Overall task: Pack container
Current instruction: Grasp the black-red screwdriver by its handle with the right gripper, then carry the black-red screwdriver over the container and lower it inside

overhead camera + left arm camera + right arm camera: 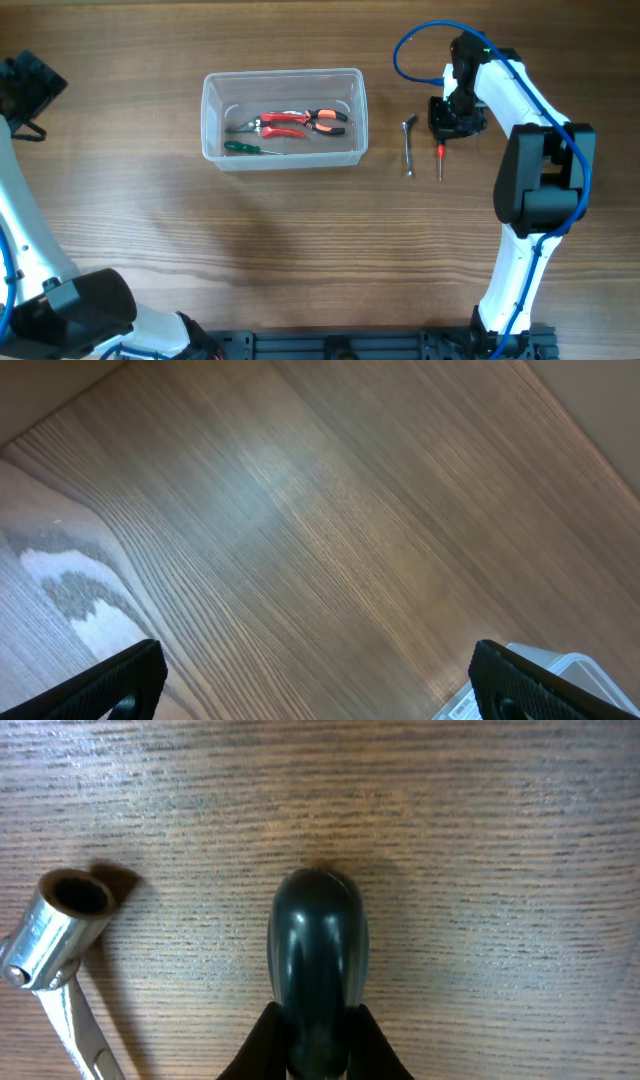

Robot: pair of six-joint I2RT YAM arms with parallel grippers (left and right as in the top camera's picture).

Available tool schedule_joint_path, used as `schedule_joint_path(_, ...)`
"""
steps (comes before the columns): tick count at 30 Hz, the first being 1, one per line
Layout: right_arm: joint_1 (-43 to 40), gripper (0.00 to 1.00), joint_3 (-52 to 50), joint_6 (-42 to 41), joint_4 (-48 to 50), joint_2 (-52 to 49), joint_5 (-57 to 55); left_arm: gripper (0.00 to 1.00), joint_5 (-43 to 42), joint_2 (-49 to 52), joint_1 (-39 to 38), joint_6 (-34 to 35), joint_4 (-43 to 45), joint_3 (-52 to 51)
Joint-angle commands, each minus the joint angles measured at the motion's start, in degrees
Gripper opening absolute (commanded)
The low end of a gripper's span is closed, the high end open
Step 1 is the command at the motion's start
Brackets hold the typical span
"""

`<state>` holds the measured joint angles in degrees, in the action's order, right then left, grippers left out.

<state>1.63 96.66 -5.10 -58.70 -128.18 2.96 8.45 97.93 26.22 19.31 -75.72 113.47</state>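
My right gripper lifts past the socket wrench next, turns and lowers into the container beside the red pliers [275, 123], because the container's bare bottom shows there.
The container [283, 73], a clear plastic bin, stands left of centre. It holds red pliers [275, 123], orange-and-black pliers [325, 121] and a green screwdriver [250, 149]. My right gripper [455, 118] is to its right, shut on the dark handle [318, 940] of a screwdriver [440, 160] with a red collar; the shaft points toward the front edge. Its fingers [318, 1032] pinch the handle from both sides. I cannot tell whether the screwdriver touches the table. My left gripper [25, 85] is open and empty at the far left, its fingers [320, 680] wide apart over bare wood.
A silver socket wrench [409, 146] lies on the table between the container and the screwdriver; its socket head shows in the right wrist view [55, 915]. A corner of the container shows in the left wrist view [570, 670].
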Motion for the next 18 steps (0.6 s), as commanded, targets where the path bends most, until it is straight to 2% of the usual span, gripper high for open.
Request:
schedule_joint_path(1,0.1,0.04,0.9,-1.0,-1.7,-0.7,-0.5,1.0,-0.5,0.1,0.3,-0.9,0.0,0.2)
schedule_joint_path(5,0.1,0.04,9.0,-1.1,-6.9,2.8,-0.2,1.0,-0.5,0.1,0.3,-0.9,0.0,0.2)
schedule_joint_path(10,2.2,0.04,21.8,-0.2,-10.1,11.7,4.7,1.0,-0.5,0.1,0.3,-0.9,0.0,0.2)
schedule_joint_path(15,8.2,0.04,28.3,7.9,-4.9,22.3,12.1,1.0,-0.5,0.1,0.3,-0.9,0.0,0.2)
schedule_joint_path(18,14.5,0.04,28.3,19.0,-1.4,27.0,15.2,1.0,-0.5,0.1,0.3,-0.9,0.0,0.2)
